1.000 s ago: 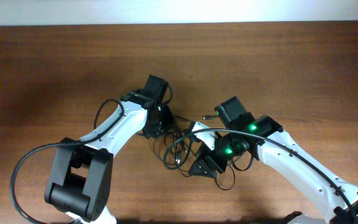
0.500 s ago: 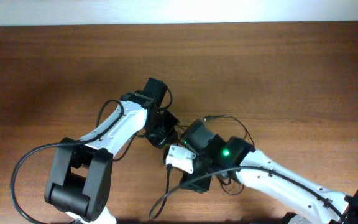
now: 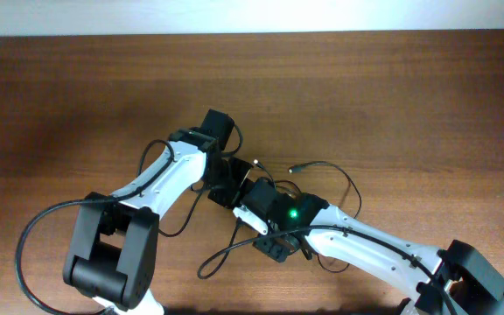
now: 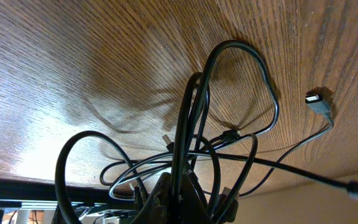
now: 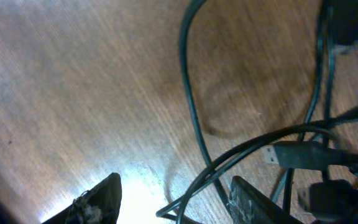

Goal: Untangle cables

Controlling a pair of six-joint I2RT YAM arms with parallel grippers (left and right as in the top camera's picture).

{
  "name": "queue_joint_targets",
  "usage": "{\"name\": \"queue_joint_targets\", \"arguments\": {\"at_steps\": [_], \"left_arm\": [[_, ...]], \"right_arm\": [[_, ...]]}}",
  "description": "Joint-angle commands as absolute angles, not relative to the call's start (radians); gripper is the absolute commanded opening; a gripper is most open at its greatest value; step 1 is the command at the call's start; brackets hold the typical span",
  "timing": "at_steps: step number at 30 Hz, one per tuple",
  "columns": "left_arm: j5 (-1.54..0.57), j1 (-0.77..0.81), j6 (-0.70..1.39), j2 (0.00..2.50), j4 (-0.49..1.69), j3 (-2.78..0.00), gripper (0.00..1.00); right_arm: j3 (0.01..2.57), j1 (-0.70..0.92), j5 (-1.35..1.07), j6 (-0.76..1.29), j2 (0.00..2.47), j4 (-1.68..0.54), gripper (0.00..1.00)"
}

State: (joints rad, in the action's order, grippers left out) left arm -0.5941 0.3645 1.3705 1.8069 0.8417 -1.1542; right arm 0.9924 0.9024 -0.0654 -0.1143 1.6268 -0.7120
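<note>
I should open my left gripper nearly in place above the tabletop to free the heap of cable parts its fingers pinch together.
The cables [image 3: 326, 171] are thin black cords tangled at the table's middle, with one loop reaching right and one tail trailing to the lower left. A plug end [image 3: 294, 166] lies free. My left gripper [image 3: 227, 182] is shut on a bunch of cable strands [image 4: 188, 130], which rise from its jaws [image 4: 182, 198] into a tall loop; a plug [image 4: 319, 102] lies to the right. My right gripper [image 3: 274, 245] is right beside the left one. Its fingers [image 5: 176, 202] are open, with cable strands [image 5: 229, 165] running between them and a plug [image 5: 294, 154] close by.
The brown wooden table [image 3: 77, 105] carries only the cables. The thicker arm cable [image 3: 33, 236] loops out at the left arm's base. The table's back edge meets a white wall [image 3: 252, 13].
My right arm has swung left and now sits against the left gripper. A cable tail has been drawn out to the lower left and a loop has spread to the right.
</note>
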Motion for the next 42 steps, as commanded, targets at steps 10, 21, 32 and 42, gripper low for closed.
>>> {"name": "queue_joint_targets", "arguments": {"at_steps": [10,21,32,42], "left_arm": [[-0.627,0.371,1.388,1.814,0.852,-1.163,0.0],[-0.667,0.371,1.391,1.814,0.85,-1.163,0.0],[-0.67,0.368,1.421,1.814,0.847,-1.163,0.0],[-0.686,0.363,1.473,1.814,0.839,-1.163,0.0]], "right_arm": [[0.963,0.802,-0.017,0.2,1.63,-0.691,0.42],[0.946,0.752,-0.151,0.24,1.681,-0.607,0.35],[0.945,0.752,-0.173,0.261,1.715,-0.561,0.25],[0.987,0.742,-0.234,0.264,1.657,-0.628,0.04]]}}
